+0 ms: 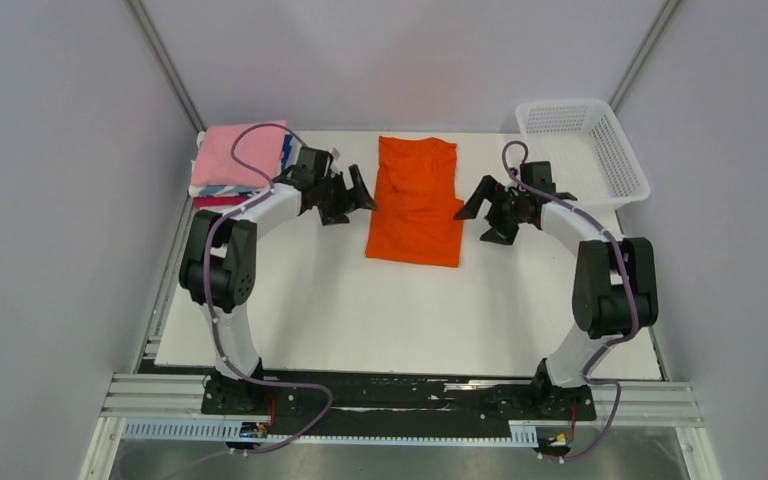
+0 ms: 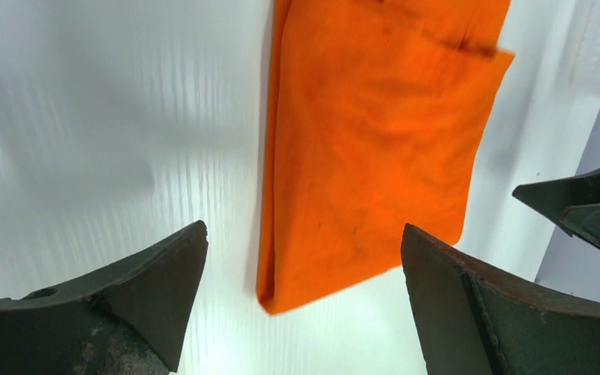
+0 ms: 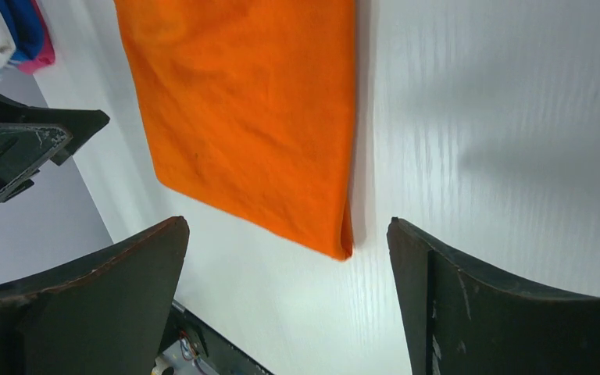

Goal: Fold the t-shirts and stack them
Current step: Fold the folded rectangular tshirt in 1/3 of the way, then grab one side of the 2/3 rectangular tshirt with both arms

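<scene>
The shirt's near corner on the pile's side (image 1: pixel 370 254) (image 2: pixel 272 303) is below and back of my left gripper, so next I need to bring the gripper's open fingers back and down to either side of that corner.
An orange t-shirt (image 1: pixel 416 200) lies folded lengthwise into a long strip in the middle of the white table. My left gripper (image 1: pixel 348 198) hangs just left of it, jaws wide open and empty; its wrist view shows the orange t-shirt (image 2: pixel 375 141) lying flat beyond the fingertips (image 2: pixel 180 266). On the shirt's right side my right gripper (image 1: pixel 488 212) also stands open and holds nothing, with the orange t-shirt (image 3: pixel 250 117) flat ahead of it. A pile of folded t-shirts (image 1: pixel 240 165), pink on top, sits at the back left.
A white mesh basket (image 1: pixel 582 150) stands at the back right corner. The folded pile (image 3: pixel 8 35) shows pink, white, blue and magenta edges in the right wrist view. Grey walls close in both sides. The arm bases sit on the rail (image 1: pixel 400 400) at the near edge.
</scene>
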